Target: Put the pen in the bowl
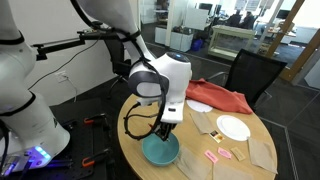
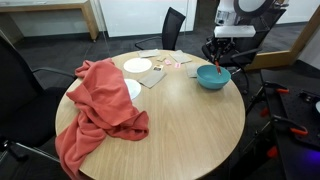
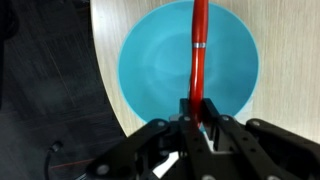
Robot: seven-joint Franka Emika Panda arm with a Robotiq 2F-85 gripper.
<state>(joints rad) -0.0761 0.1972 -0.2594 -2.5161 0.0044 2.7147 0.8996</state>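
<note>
The red pen (image 3: 199, 50) already points over the teal-blue bowl, which lies below the robot's gripper, so the gripper should next come down toward the bowl's middle and release the pen.
In the wrist view my gripper (image 3: 197, 112) is shut on the red pen (image 3: 199, 50), which points forward over the middle of the teal-blue bowl (image 3: 150, 60). The bowl sits at the edge of the round wooden table in both exterior views (image 1: 160, 151) (image 2: 211, 77). My gripper hangs just above the bowl (image 1: 162, 130) (image 2: 216, 62). The pen is clear to see in the second exterior view, hanging from the gripper over the bowl, but hard to make out in the first.
A white plate (image 1: 233, 127) (image 2: 137, 65) lies beside brown paper. Small pink pieces (image 1: 222, 154) lie near it. A red cloth (image 2: 100, 100) (image 1: 215, 95) drapes over the table's side. Black chairs (image 1: 255, 70) (image 2: 174, 28) stand around the table (image 2: 190, 120).
</note>
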